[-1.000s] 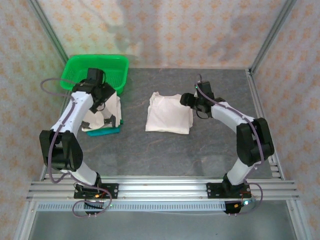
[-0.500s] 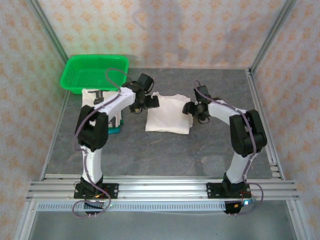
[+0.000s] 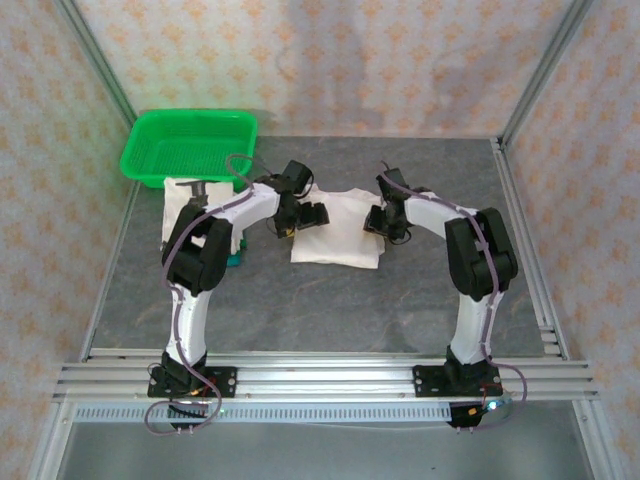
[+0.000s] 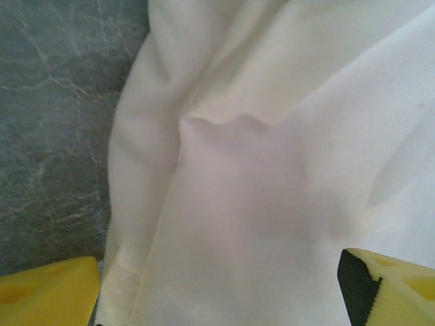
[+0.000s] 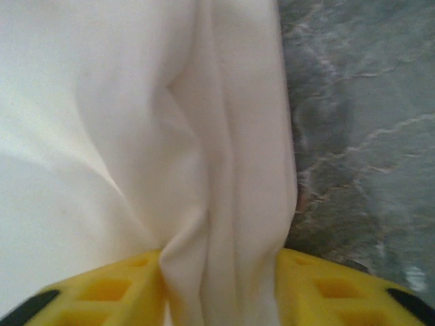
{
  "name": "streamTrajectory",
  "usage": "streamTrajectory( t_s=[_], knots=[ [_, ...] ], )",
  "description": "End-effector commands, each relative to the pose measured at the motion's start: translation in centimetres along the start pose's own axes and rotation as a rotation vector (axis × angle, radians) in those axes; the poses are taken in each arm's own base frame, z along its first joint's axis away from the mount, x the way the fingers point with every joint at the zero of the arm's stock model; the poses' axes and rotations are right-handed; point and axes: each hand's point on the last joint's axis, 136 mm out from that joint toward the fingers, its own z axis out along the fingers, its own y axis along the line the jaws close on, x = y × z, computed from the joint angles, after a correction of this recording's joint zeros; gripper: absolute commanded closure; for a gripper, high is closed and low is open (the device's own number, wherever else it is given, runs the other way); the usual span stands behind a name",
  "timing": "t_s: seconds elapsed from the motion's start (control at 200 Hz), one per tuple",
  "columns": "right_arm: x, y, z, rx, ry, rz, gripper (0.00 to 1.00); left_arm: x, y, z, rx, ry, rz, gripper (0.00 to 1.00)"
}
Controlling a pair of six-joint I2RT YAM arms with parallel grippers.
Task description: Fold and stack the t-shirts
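Note:
I will next lower my left gripper onto the folded t-shirt's edge facing the stack and close.
A folded white t-shirt [image 3: 338, 232] lies in the middle of the grey table. My left gripper [image 3: 307, 214] is at its left edge; in the left wrist view [image 4: 224, 299] its yellow fingers [image 4: 47, 293] stand wide apart over the cloth [image 4: 272, 170], open. My right gripper [image 3: 381, 220] is at the shirt's right edge. In the right wrist view [image 5: 221, 292] a bunched fold of the t-shirt [image 5: 224, 204] is pinched between the yellow fingers [image 5: 102, 292]. More white t-shirts [image 3: 182, 205] are stacked at the left, partly hidden by my left arm.
A green mesh basket [image 3: 190, 145] stands at the back left, just behind the stack. A teal item [image 3: 233, 261] pokes out under the stack. Metal frame posts and rails border the table, with bare grey surface [image 3: 330, 310] in front of the middle shirt.
My left arm swung from the left stack across to the middle shirt's left edge. My right gripper moved onto the right edge and closed on a fold of cloth.

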Motion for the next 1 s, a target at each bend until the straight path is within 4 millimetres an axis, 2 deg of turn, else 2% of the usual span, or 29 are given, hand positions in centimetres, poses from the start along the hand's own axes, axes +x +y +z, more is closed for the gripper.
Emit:
streamTrajectory(
  t_s=[0.0, 0.14, 0.215, 0.46, 0.65, 0.746, 0.876, 0.991],
  knots=[
    [0.5, 1.4, 0.7, -0.041, 0.032, -0.007, 0.69, 0.8, -0.1, 1.4, 0.017, 0.025, -0.019, 0.09],
    [0.4, 1.8, -0.1, -0.038, 0.021, -0.019, 0.93, 0.9, -0.1, 1.2, 0.02, 0.019, -0.022, 0.1],
    [0.3, 2.0, -0.7, -0.044, 0.01, -0.023, 1.0, 0.7, -0.2, 0.9, 0.027, 0.008, -0.021, 0.1],
    [0.2, 1.5, -0.4, -0.019, 0.001, -0.029, 1.0, 0.9, -0.4, 1.4, 0.045, 0.012, -0.017, 0.19],
    [0.4, 1.6, 0.2, -0.034, 0.014, -0.02, 1.0, 1.0, -1.1, 1.9, 0.092, 0.014, -0.018, 0.41],
    [0.5, 1.8, 0.3, -0.045, 0.016, -0.019, 1.0, 0.9, -2.1, 2.0, 0.133, 0.012, -0.007, 0.44],
    [0.6, 1.9, 0.4, -0.055, 0.019, -0.018, 1.0, 0.7, -2.3, 2.8, 0.139, 0.014, -0.001, 0.48],
    [0.7, 1.9, 0.4, -0.057, 0.019, -0.019, 1.0, 0.9, -2.6, 3.4, 0.159, 0.029, -0.004, 0.63]
  ],
)
